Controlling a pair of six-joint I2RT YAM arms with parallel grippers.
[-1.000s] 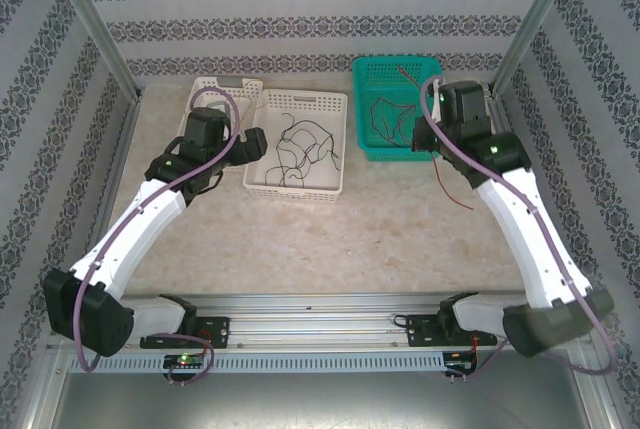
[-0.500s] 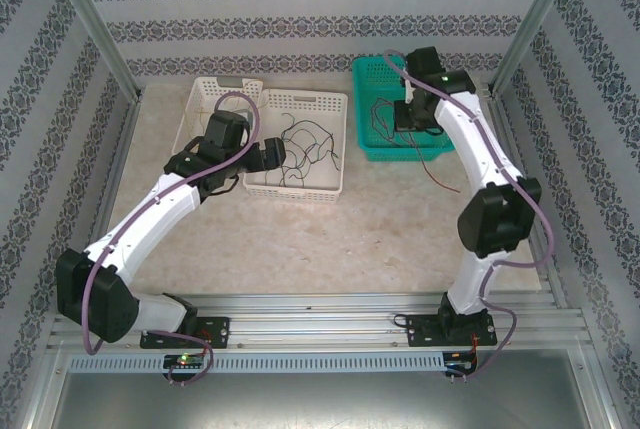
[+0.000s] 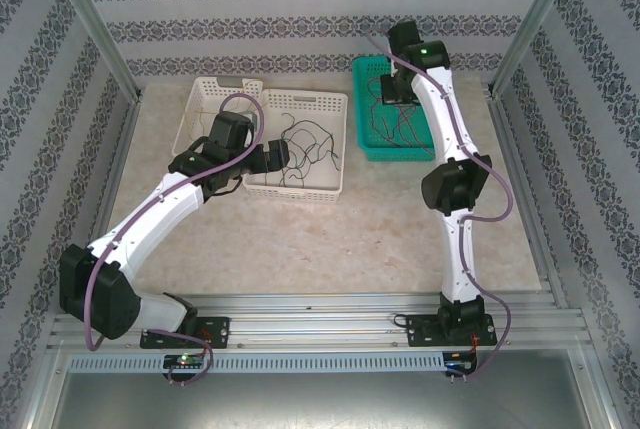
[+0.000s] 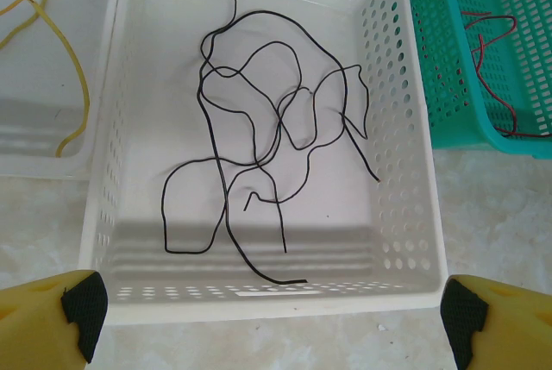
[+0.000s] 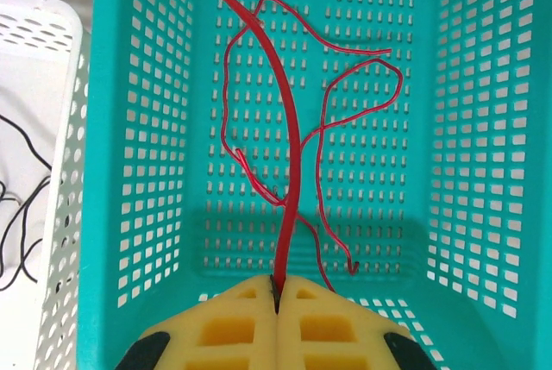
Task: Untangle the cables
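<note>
I need to move my right gripper toward the teal basket's side (image 3: 364, 94) (image 5: 159, 120) by the middle white basket and go down to let go of the red cable, since red loops crowd beneath.
Several black cables (image 4: 259, 146) lie tangled on the floor of the middle white basket (image 4: 405, 172). My left gripper (image 4: 272, 310) stands wide open at that basket's near rim, nothing between its fingers; from above the left gripper (image 3: 278, 156) is at the basket's left side. A yellow cable (image 4: 52, 34) lies in the left white basket (image 4: 43, 154). Over the teal basket (image 5: 147, 128), my right gripper (image 5: 277, 288) is shut on a red cable (image 5: 289, 128), which runs away from the jaws. Another thin red cable (image 5: 362, 77) loops on the teal floor beneath.
The three baskets stand side by side at the back of the table, the teal basket (image 3: 360, 119) rightmost. Patterned walls and metal posts close in the sides and back. The right arm (image 3: 455, 184) reaches up across the table's right half.
My right arm has swung from the teal basket's right side to over its back, carrying the red cable off the table into the basket. My left gripper has edged right towards the middle basket.
</note>
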